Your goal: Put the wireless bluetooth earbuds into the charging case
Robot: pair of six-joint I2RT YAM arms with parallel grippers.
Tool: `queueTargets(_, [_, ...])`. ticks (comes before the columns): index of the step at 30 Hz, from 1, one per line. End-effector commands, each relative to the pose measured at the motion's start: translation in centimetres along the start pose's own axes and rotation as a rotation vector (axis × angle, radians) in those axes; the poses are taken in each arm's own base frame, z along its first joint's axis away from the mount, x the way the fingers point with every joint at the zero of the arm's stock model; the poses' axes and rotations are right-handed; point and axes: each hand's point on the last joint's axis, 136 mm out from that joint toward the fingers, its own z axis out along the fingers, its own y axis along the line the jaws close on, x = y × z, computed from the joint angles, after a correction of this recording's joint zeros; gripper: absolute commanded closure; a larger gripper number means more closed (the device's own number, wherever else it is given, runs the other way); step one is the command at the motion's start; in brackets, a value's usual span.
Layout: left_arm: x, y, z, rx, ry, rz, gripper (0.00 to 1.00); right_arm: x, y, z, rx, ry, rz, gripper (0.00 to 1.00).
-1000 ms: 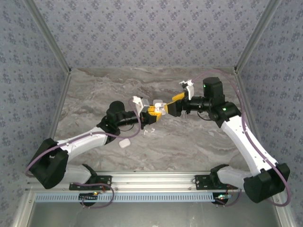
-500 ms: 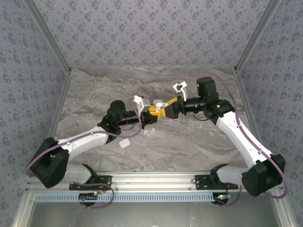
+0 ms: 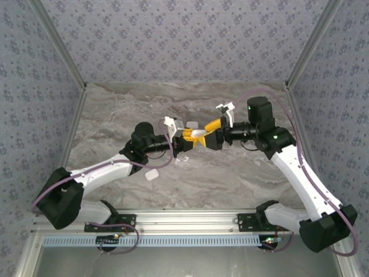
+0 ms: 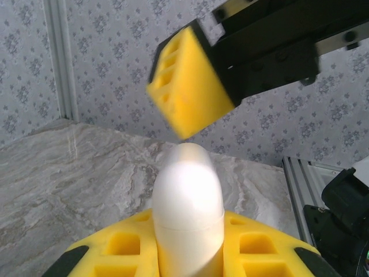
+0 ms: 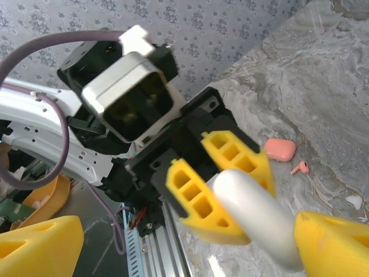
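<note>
My left gripper is holding the charging case (image 4: 187, 199), and the lid of the charging case is shut. Next my left gripper will tilt down, lower the charging case onto the marble beside the far white case and let it go.
A white charging case (image 4: 187, 199) with its lid down sticks up between the yellow fingers (image 4: 259, 245) of my left gripper (image 4: 187, 236), which is shut on it above the middle of the table (image 3: 115, 124). My right gripper (image 3: 206, 134) faces it from the right, open, one yellow finger (image 4: 187, 95) just above the case's tip. In the right wrist view the white charging case (image 5: 253, 213) reaches in between my right gripper's spread fingers (image 5: 334, 242). An orange-red earbud (image 5: 299, 168) lies on the marble beside a salmon case (image 5: 280, 149).
Another white case (image 3: 151, 175) lies on the table near the left forearm. Small white pieces (image 3: 183, 160) lie under the grippers, too small to identify. Patterned walls close the back and sides, and an aluminium rail (image 3: 190, 219) runs along the near edge.
The right wrist has rolled and shifted around the held case, ending with its fingers either side of the case's tip. The left arm and the case have stayed put.
</note>
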Motion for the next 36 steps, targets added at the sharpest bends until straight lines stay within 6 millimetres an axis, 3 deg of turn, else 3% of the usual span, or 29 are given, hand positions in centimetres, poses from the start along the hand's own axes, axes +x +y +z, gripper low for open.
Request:
queueTargets(1, [-1.3,0.6,0.1,-0.025,-0.025,0.018,1.0,0.8,-1.1,-0.7,0.113,0.018,0.004,0.04])
queueTargets(5, [-1.1,2.4,-0.2,-0.095,-0.011,-0.036,1.0,0.2,-4.4,-3.6,0.405,-0.041,-0.022,0.0])
queueTargets(10, [0.6,7.5,-1.5,-0.205,0.027,-0.219,1.0,-0.2,-6.5,-7.4,0.618,-0.173,-0.018,0.0])
queueTargets(15, [6.1,13.5,-2.6,-0.393,0.211,-0.435,1.0,0.0,-7.2,-10.3,0.673,-0.34,0.026,0.0])
queueTargets(21, [12.2,19.0,-4.0,-0.544,0.345,-0.667,1.0,1.4,-8.6,-10.4,0.615,-0.39,0.164,0.0])
queueTargets(27, [15.9,21.7,-3.4,-0.576,0.425,-0.766,1.0,1.7,-9.4,-10.5,0.577,-0.42,0.231,0.0])
queueTargets(34, [17.9,22.7,-3.0,-0.588,0.443,-0.82,0.99,2.3,-9.7,-10.6,0.597,-0.398,0.242,0.0])
queueTargets(36, [18.4,22.8,-3.0,-0.591,0.454,-0.832,0.92,2.5,-9.8,-10.5,0.594,-0.392,0.246,0.0])
